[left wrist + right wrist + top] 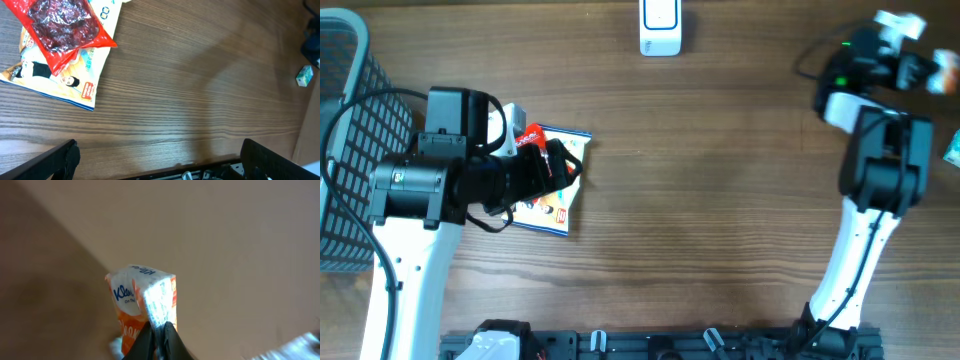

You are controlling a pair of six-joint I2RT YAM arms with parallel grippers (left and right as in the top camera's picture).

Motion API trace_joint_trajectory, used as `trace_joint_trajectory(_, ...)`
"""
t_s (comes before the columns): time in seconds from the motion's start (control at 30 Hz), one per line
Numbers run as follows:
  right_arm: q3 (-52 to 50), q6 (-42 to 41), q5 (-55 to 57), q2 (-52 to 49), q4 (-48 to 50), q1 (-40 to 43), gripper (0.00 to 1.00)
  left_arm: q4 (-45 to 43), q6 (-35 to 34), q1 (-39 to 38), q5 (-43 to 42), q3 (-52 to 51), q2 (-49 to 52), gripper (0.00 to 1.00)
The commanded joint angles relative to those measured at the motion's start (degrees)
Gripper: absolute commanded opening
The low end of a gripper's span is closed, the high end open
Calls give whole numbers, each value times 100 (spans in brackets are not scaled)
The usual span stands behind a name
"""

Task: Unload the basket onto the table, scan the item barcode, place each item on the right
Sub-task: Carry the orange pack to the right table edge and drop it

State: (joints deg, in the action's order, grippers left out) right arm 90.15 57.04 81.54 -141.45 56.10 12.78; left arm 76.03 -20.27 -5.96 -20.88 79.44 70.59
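Note:
I should move my right gripper back toward the teal box and let go of the tissue packet [135, 300] over the wood beside the box, because that spot is empty.
My right gripper [159, 331] is shut on the crimped edge of an orange and white tissue packet [135, 300] and holds it up in the air. In the overhead view that gripper [924, 70] is at the far right back corner. The white barcode scanner [660, 27] stands at the back middle of the table. My left gripper [160, 167] is open with nothing between its fingers, high above the table. It hovers just right of a red snack packet [62, 22], which lies on a flat blue and white package [75, 75].
A grey-green plastic basket [345, 150] fills the back left edge of the table. A small teal box [304, 76] lies near the right edge, also visible from overhead as the teal box [953, 150].

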Motion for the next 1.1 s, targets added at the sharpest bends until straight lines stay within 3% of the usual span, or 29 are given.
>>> trace_joint_trajectory(0.0, -142, 42, 551, 63, -243, 356, 4, -15, 31, -26, -7, -11, -2, 100)
trace_joint_trajectory(0.37, -531, -157, 367, 63, -369, 636, 5, -15, 31, -26, -4, -11, -2, 100)
trace_joint_trajectory(0.43, -533, -179, 332, 63, -376, 590, 13, -15, 31, -26, -4, -11, -2, 100)
trace_joint_trajectory(0.5, -531, -247, 308, 63, -415, 525, 35, -15, 31, -26, -7, -11, -2, 100)
trace_joint_trajectory(0.63, -533, -636, 227, 63, -1032, 404, 67, -15, 31, -26, -4, -11, -2, 100)
trace_joint_trajectory(0.67, -533, -739, 168, 63, -1257, 361, 70, -15, 31, -26, -7, -11, -2, 100)
trace_joint_trajectory(1.07, -533, -743, 254, 83, -1631, -474, 72, -15, 31, -26, -4, -11, -2, 100)
